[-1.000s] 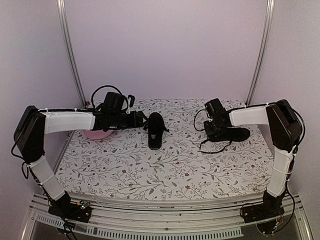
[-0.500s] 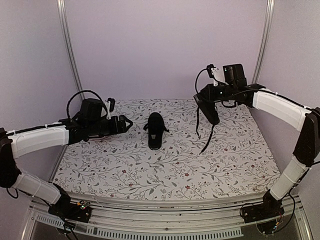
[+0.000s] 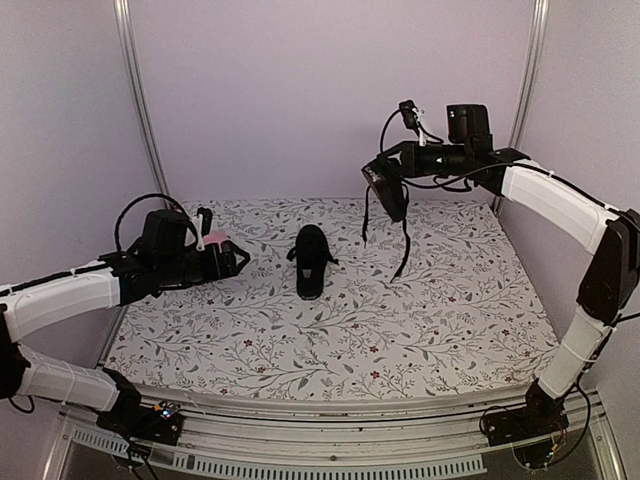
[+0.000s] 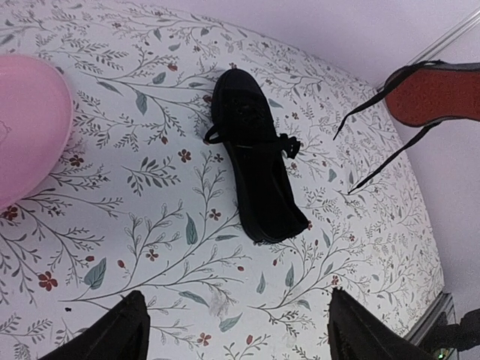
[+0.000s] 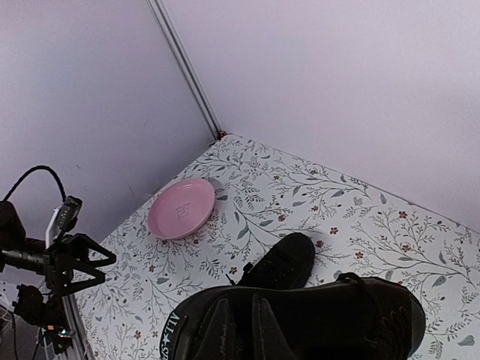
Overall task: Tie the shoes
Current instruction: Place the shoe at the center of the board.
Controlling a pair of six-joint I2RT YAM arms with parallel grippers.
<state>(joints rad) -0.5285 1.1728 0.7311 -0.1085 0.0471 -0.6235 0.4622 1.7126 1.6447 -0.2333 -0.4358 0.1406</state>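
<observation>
The right gripper brings the held shoe down and back toward the base next and releases it, since clear flowered tabletop lies there.
One black shoe [image 3: 311, 260] lies flat mid-table, toe toward the back wall, its laces short and loose at the sides. My right gripper [image 3: 398, 165] is shut on the other black shoe [image 3: 388, 190], holding it high above the table's back right with long laces [image 3: 404, 245] dangling. The right wrist view shows my right gripper [image 5: 244, 330] with both fingers pressed inside that shoe [image 5: 315, 319]. My left gripper [image 3: 235, 262] is open and empty, left of the lying shoe [image 4: 255, 157]. In the left wrist view the held shoe's red sole [image 4: 439, 94] shows.
A pink plate [image 5: 180, 208] sits at the back left, partly hidden behind my left gripper in the top view [image 3: 218, 243]. Walls and metal posts [image 3: 138, 100] close in the flowered table on three sides.
My right arm has lifted its shoe off the table, up and to the left, laces trailing. My left arm has drawn back leftward, away from the lying shoe.
</observation>
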